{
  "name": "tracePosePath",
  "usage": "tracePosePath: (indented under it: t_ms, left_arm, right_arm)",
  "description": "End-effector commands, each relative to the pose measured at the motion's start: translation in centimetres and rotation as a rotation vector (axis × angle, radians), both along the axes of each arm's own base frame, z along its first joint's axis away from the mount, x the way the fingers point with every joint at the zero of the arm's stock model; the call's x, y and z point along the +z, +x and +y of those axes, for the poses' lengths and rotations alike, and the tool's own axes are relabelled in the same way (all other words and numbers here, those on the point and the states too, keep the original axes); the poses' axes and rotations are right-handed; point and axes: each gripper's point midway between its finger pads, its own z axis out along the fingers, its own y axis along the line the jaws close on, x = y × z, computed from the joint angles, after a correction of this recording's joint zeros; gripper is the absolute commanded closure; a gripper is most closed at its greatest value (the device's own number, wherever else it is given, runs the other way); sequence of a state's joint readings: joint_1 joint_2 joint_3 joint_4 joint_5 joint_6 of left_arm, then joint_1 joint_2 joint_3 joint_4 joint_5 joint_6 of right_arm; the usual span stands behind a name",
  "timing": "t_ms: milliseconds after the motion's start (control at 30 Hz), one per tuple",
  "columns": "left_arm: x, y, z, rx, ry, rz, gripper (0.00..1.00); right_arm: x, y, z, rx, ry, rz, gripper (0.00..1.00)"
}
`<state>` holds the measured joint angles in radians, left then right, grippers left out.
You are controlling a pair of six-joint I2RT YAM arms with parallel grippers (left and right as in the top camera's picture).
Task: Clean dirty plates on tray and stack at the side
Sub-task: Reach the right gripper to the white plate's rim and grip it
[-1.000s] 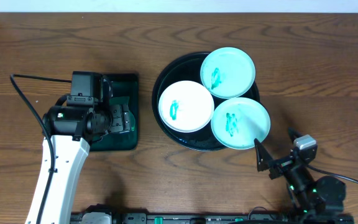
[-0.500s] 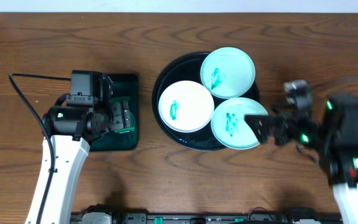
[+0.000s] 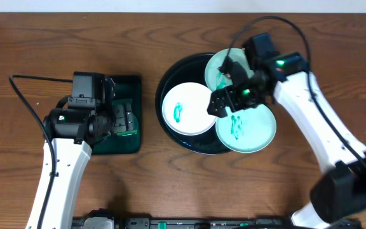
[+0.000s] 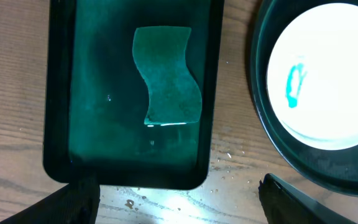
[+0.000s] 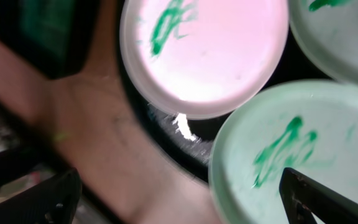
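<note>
I should turn my right gripper next and lower its fingers on both sides of the white plate's rim by the mint plates, with one finger going into the dark gap, because that rim is below it.
Three dirty plates lie in the round black tray (image 3: 165, 121), each with a green scribble in its centre. One is white (image 3: 189, 109), one mint at the back (image 3: 213, 71), one mint at the front right (image 3: 250, 130). My right gripper (image 3: 223, 86) hovers open over the spot where the plates meet and covers part of the back plate. The right wrist view shows the white plate (image 5: 210, 56) and the front mint plate (image 5: 297, 155), with one finger (image 5: 328, 199) above the mint plate's rim. My left gripper (image 3: 122, 122) hangs open over the green tray, holding nothing.
A dark green rectangular tray (image 4: 86, 93) with a wavy green sponge (image 4: 166, 74) sits left of the black tray (image 4: 260, 130). Crumbs and wet spots dot the wood near its front edge. The right arm's link stretches across the table's right side.
My right arm has swung from the table's front right corner up and left, ending above the plates. The left arm and the plates have not moved.
</note>
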<state>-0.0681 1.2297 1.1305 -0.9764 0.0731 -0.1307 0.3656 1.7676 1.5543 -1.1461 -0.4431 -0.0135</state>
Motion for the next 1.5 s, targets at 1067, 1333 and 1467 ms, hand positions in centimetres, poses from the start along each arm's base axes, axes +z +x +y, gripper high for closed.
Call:
tracePosePath:
  t_ms: [1067, 1333, 1467]
  left_arm:
    - [0.8, 0.3, 0.1, 0.009, -0.002, -0.020, 0.17]
    - [0.8, 0.3, 0.1, 0.009, -0.002, -0.020, 0.17]
    - [0.8, 0.3, 0.1, 0.009, -0.002, -0.020, 0.18]
  right_arm:
    - [-12.0, 6.4, 2.0, -0.324, -0.147, 0.096, 0.32]
    - [-14.5, 5.7, 2.9, -0.296, -0.130, 0.164, 0.41]
    - [-14.5, 6.0, 3.3, -0.291, -0.121, 0.148, 0.56]
